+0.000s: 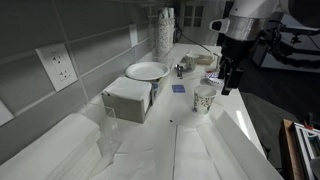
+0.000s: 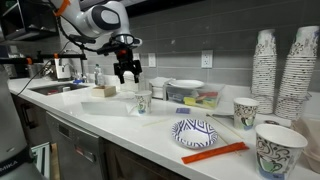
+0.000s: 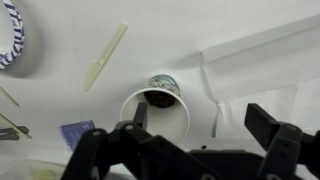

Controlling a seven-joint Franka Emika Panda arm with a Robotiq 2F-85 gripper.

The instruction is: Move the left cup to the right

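Note:
The cup's rim edge is below my gripper, between its fingers, so next I will move my gripper down with one finger into the cup's opening, and close it.
The left cup is a small white tapered cup with a dark bluish pattern. It stands upright on the white counter and shows in both exterior views. In the wrist view I see it from above, with a dark inside bottom. My gripper is open and empty. It hangs just above the cup's rim, a little to one side. In the wrist view one finger overlaps the cup's opening and the other is well off to the right.
Two more patterned cups and tall cup stacks stand at the right. A patterned paper bowl, an orange stick, a white plate, a white box and a sink are nearby.

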